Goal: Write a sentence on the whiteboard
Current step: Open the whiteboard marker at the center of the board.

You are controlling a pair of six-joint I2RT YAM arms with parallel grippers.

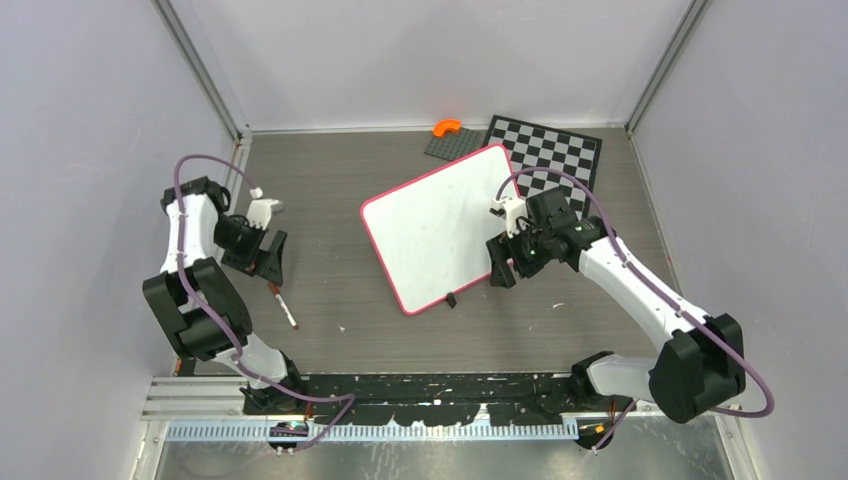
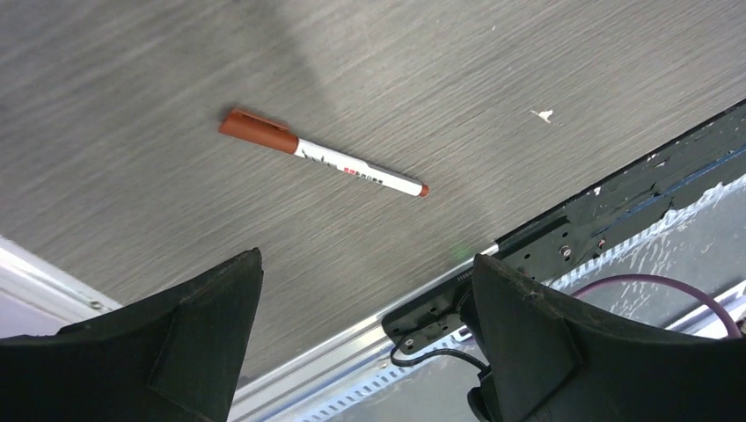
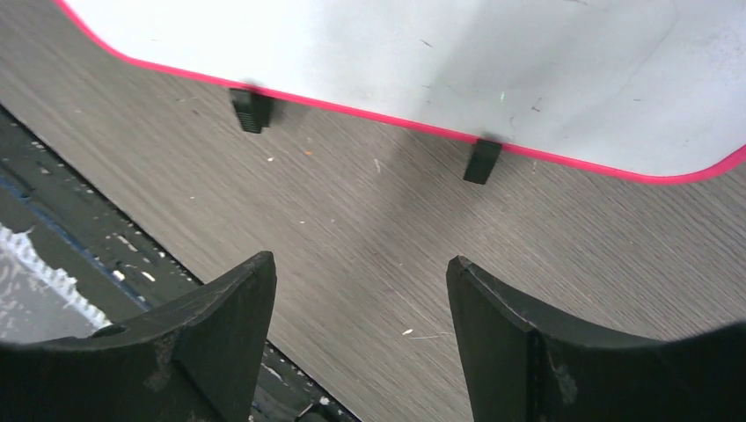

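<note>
The marker lies flat below. My left gripper needs to come down with its fingers spread around the marker's white body (image 1: 280,297) beside the red-brown cap (image 2: 321,163) and then close them.
The whiteboard (image 1: 440,228), white with a thin pink-red frame, lies tilted at the table's middle. Its face (image 3: 440,53) is plain white and no sentence is in view on it. Two black clip feet (image 3: 481,161) stick out from its near edge. My right gripper (image 1: 500,265) hovers just off the board's near right edge, open with only bare table between its fingertips (image 3: 361,268). A marker (image 1: 282,305) with a red-brown cap (image 2: 321,163) lies loose on the table. My left gripper (image 1: 265,255) stands open and empty above it, fingers apart (image 2: 365,264).
A black-and-white chessboard (image 1: 550,150) lies at the back right, partly under the whiteboard's far corner. An orange piece (image 1: 446,127) rests on a dark grey mat (image 1: 455,145) beside it. A black rail (image 1: 430,390) runs along the table's near edge. Grey walls close in both sides.
</note>
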